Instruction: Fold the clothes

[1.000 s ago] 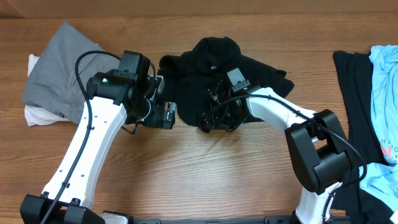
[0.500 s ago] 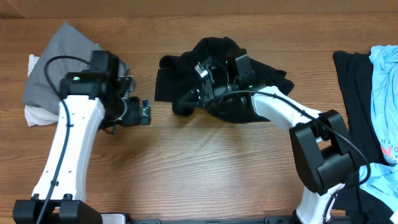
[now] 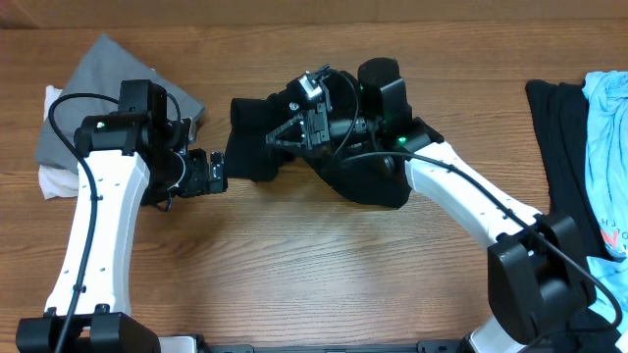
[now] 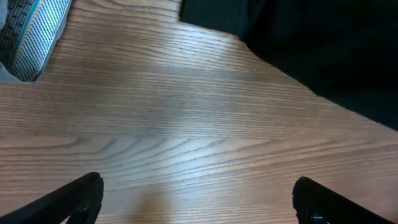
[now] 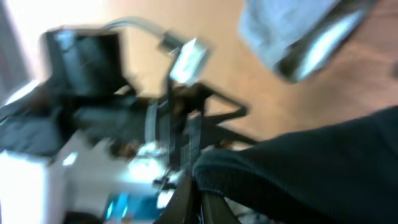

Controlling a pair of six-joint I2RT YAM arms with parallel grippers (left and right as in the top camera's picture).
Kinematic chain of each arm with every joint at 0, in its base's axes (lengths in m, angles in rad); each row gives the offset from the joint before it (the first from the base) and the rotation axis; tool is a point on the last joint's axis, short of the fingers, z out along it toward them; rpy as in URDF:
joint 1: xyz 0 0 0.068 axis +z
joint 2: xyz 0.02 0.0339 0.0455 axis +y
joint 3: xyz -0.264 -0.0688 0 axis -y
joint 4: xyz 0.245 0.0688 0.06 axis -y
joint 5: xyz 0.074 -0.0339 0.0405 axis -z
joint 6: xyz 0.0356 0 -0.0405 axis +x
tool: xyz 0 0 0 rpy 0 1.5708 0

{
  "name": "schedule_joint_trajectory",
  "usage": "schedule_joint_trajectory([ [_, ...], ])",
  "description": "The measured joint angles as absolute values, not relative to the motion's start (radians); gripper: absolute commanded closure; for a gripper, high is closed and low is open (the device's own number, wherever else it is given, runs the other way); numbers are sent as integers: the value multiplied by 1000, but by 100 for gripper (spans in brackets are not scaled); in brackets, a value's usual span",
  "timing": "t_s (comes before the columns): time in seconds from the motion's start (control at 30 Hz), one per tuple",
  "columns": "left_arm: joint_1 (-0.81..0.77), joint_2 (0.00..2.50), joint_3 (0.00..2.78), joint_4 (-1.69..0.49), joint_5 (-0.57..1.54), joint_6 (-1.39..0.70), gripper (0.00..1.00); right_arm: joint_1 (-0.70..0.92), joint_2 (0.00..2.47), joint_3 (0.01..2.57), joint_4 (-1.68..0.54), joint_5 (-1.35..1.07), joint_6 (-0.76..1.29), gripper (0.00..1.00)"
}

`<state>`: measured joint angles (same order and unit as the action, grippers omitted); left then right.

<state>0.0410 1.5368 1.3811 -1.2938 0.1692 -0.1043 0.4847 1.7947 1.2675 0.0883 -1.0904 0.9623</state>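
The pinched fold is still above the table, so my right gripper needs to lower it over the bunched shirt next and tilt its fingers down to let it go.
The black T-shirt (image 3: 365,180) lies bunched at the table's middle, with its left part (image 3: 251,147) lifted and drawn out to the left. My right gripper (image 3: 283,135) is shut on a fold of it. In the blurred right wrist view the jaws (image 5: 199,202) pinch the dark fabric's rolled edge (image 5: 298,171). My left gripper (image 3: 212,175) hangs open just left of the shirt, holding nothing. In the left wrist view its fingertips (image 4: 84,193) stand wide apart over bare wood, and the black shirt (image 4: 311,43) fills the upper right.
A grey garment (image 3: 98,98) lies on a white one (image 3: 54,181) at the far left; its edge (image 4: 31,31) shows in the left wrist view. At the right edge lie another black garment (image 3: 557,147) and a light blue one (image 3: 608,118).
My right gripper closed on the black shirt and pulled its fold up and to the left. My left arm drew back leftward off the shirt, staying open.
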Motion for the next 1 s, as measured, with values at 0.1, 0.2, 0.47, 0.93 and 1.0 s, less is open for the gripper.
schedule_joint_trajectory([
  [0.1,41,1537,1381,-1291,184,-104,0,498,1795,1269,-67,-939,915,96],
  [0.2,41,1537,1381,-1286,198,-104,0,525,1795,1268,-235,-749,916,96],
  [0.47,41,1537,1381,-1252,232,-104,0,612,1795,1267,-335,-447,863,96],
  [0.93,23,1537,1381,-1258,260,-96,0,569,1795,1298,-599,-230,657,46],
  [1.0,23,1537,1381,-1258,262,-91,0,513,1795,1301,-683,-188,610,46],
])
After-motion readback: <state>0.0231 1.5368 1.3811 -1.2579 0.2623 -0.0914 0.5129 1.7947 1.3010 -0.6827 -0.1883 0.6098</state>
